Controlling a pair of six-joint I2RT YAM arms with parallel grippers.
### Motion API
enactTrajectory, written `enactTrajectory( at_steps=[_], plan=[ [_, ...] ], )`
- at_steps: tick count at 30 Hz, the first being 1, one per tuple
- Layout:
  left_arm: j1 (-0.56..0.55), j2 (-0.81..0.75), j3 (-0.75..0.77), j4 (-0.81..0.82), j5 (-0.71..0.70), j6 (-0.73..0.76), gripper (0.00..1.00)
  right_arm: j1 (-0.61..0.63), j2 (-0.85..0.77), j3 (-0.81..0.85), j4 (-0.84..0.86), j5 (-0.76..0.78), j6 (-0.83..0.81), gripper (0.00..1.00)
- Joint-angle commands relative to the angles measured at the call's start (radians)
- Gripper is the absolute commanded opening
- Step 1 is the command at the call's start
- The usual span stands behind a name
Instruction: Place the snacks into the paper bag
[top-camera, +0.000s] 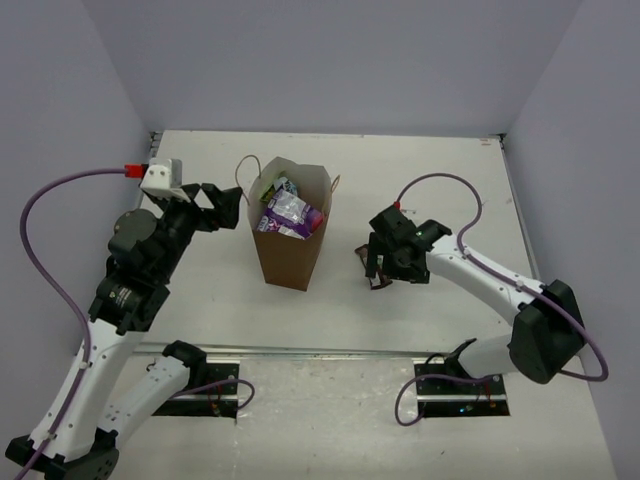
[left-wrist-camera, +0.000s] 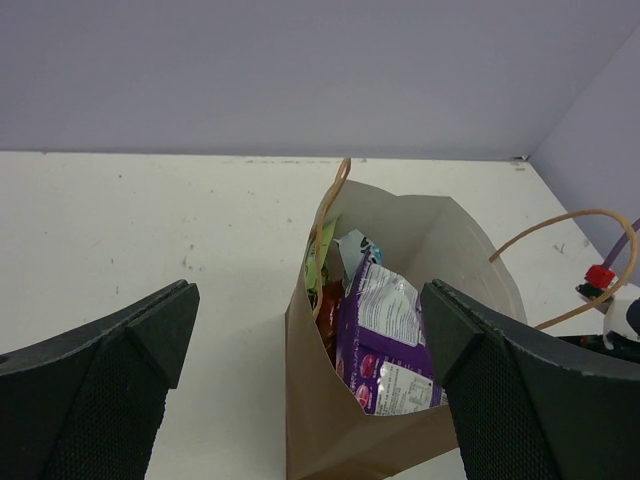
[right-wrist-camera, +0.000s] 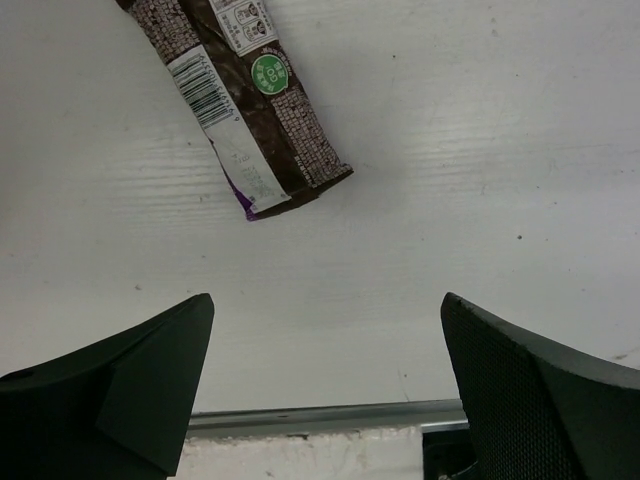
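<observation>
The right gripper moves down onto the brown bar wrapper's near end (top-camera: 380, 284) (right-wrist-camera: 297, 190) next and closes across it. That end lies flat and closest to the gripper's open fingers.
The brown paper bag (top-camera: 288, 250) stands upright mid-table with a white inside and loop handles. It holds a purple packet (top-camera: 293, 212) and other snacks. In the left wrist view the bag (left-wrist-camera: 330, 420) shows the purple packet (left-wrist-camera: 385, 340), a pale green one (left-wrist-camera: 320, 250) and a red-orange one (left-wrist-camera: 331, 305). My left gripper (top-camera: 222, 205) is open and empty just left of the bag's rim (left-wrist-camera: 310, 300). A slim dark brown bar wrapper (right-wrist-camera: 240, 100) with a barcode lies flat on the table. My right gripper (right-wrist-camera: 325, 310) is open and empty above the table near it (top-camera: 382, 268).
A metal rail (right-wrist-camera: 320, 415) runs along the table's near edge below the right gripper. Grey walls close the table at the back and both sides. The bag's handle (left-wrist-camera: 560, 240) arcs toward the right arm's cable.
</observation>
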Motion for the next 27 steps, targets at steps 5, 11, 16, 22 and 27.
enactTrajectory(
  at_steps=[5, 11, 16, 22, 27],
  plan=[
    [-0.005, -0.016, -0.007, 0.040, -0.026, 0.026, 1.00, -0.099, 0.121, -0.004, 0.158, -0.200, -0.140, 0.99],
    [-0.005, -0.017, -0.009, 0.040, -0.038, 0.026, 1.00, -0.112, 0.222, 0.037, 0.193, -0.241, -0.188, 0.93],
    [-0.005, -0.016, -0.007, 0.040, -0.050, 0.029, 1.00, -0.119, 0.278, 0.055, 0.204, -0.246, -0.219, 0.90],
    [-0.005, -0.009, -0.001, 0.043, -0.059, 0.039, 1.00, -0.133, 0.315, 0.045, 0.234, -0.231, -0.229, 0.86],
    [-0.005, 0.003, 0.005, 0.049, -0.056, 0.040, 1.00, -0.142, 0.332, 0.025, 0.248, -0.235, -0.225, 0.64]
  ],
)
